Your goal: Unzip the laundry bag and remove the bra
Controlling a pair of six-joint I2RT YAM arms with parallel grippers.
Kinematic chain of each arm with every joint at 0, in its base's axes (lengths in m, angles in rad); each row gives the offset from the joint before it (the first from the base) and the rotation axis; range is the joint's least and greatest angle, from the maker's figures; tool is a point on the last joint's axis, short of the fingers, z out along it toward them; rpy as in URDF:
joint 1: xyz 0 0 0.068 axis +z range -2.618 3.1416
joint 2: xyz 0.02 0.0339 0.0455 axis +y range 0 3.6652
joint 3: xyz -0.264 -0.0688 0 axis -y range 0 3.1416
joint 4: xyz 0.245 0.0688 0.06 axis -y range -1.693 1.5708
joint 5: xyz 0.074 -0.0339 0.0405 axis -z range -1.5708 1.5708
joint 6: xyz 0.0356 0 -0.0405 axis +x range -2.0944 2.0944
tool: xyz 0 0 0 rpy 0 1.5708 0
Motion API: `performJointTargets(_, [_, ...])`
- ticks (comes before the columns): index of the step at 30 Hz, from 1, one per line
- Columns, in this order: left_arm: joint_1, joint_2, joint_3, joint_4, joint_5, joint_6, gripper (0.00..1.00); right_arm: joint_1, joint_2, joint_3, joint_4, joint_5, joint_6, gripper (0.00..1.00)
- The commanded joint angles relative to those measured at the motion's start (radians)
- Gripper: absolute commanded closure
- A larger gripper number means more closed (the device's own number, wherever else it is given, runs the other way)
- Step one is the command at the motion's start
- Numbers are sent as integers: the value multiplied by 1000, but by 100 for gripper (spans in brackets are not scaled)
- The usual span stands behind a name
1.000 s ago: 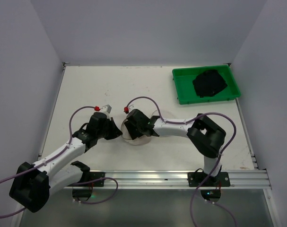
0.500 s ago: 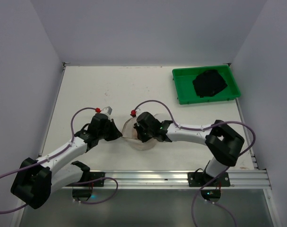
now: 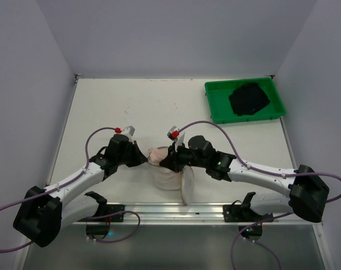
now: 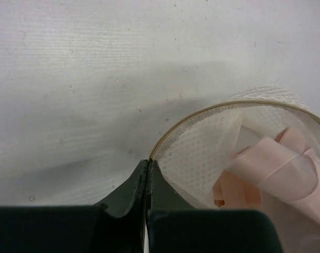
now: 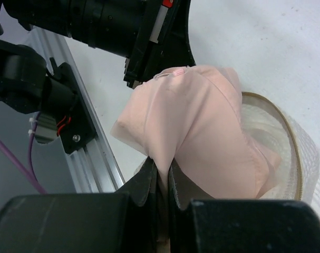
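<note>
My right gripper should go up and carry the bra (image 3: pixel 158 154) outward, then go down into the green tray's bare side (image 3: pixel 221 102) and let go of it there, because the dark garment leaves room there.
The laundry bag (image 3: pixel 169 179) is a cream mesh pouch on the table between both arms, its mouth open and its round flap (image 3: pixel 187 190) hanging toward the near edge. My left gripper (image 3: pixel 141 159) is shut on the bag's wire rim (image 4: pixel 165 138), its fingertips (image 4: pixel 149 164) pinching the edge. The pale pink bra (image 5: pixel 196 116) bulges out of the mouth. My right gripper (image 5: pixel 161 167) is shut on a fold of it. In the top view the bra (image 3: pixel 158 154) sits just above the bag beside the right gripper (image 3: pixel 170 160). Part of the bra (image 4: pixel 278 168) is still inside the mesh.
A green tray (image 3: pixel 215 108) holding a dark garment (image 3: pixel 249 98) stands at the back right. The aluminium rail (image 3: pixel 215 211) runs along the near edge, just below the bag. The left arm (image 5: pixel 96 21) is close to the left of the bra.
My right gripper shut on the bra and drew it up out of the bag's mouth, while its arm stretched out low to the right. The bag's flap dropped open. The left gripper kept its grip.
</note>
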Motion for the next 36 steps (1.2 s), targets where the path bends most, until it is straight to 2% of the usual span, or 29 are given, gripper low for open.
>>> performJointTargets(1, [2, -15, -9, 31, 3, -8, 100, 5, -27, -14, 140, -58, 15, 100])
performJointTargets(6, [0, -67, -27, 34, 32, -28, 100, 4, 3, -35, 284, 57, 60, 100])
performJointTargets(11, [-6, -122, -39, 37, 69, -55, 100, 4, 63, 42, 354, 203, 86, 100])
performJointTargets(17, [-9, -208, -41, 37, 94, -72, 100, 5, 155, 130, 385, 382, 141, 100])
performJointTargets(21, [-15, -240, -45, 32, 105, -83, 100, 2, 213, 199, 385, 436, 140, 100])
performJointTargets(26, [-18, -237, -65, 31, 91, -80, 100, -19, 262, 336, 358, 458, 114, 100])
performJointTargets(29, [-20, -240, -75, 19, 68, -95, 100, -44, 270, 428, 304, 481, 40, 100])
performJointTargets(36, [-20, -240, -71, -7, 0, -95, 100, -248, 191, 519, 180, 404, -12, 100])
